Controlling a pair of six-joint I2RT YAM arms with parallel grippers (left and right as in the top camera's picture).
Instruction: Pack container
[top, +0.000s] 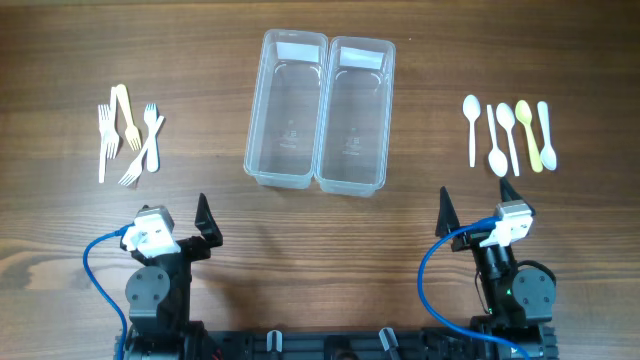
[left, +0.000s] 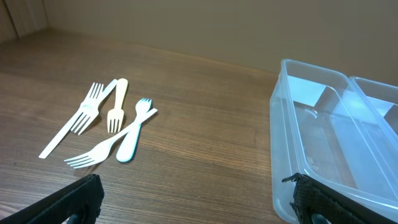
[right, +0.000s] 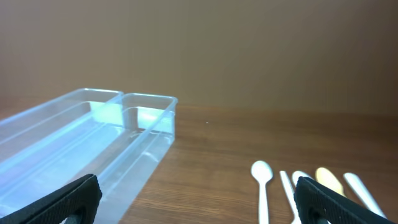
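I will next move my right gripper outward and down to the spoon nearest the containers, then tilt down and lower onto its handle (top: 472, 143) (right: 263, 203), clear of its neighbors.
Two clear empty plastic containers stand side by side at mid-table, the left container (top: 287, 108) touching the right container (top: 356, 115). Several pale plastic forks (top: 128, 135) lie in a loose heap at the far left. Several spoons (top: 510, 135), white and pale yellow, lie in a row at the far right. My left gripper (top: 170, 225) hovers open near the front edge, below the forks, holding nothing. My right gripper (top: 478, 205) is open too, below the spoons. In the left wrist view the forks (left: 106, 124) lie ahead on the left and a container (left: 311, 143) on the right.
Bare wooden tabletop surrounds everything. The right wrist view has the right container (right: 143, 134) ahead on the left and the spoons (right: 261, 174) on the right. Blue cables loop beside both arm bases at the front edge.
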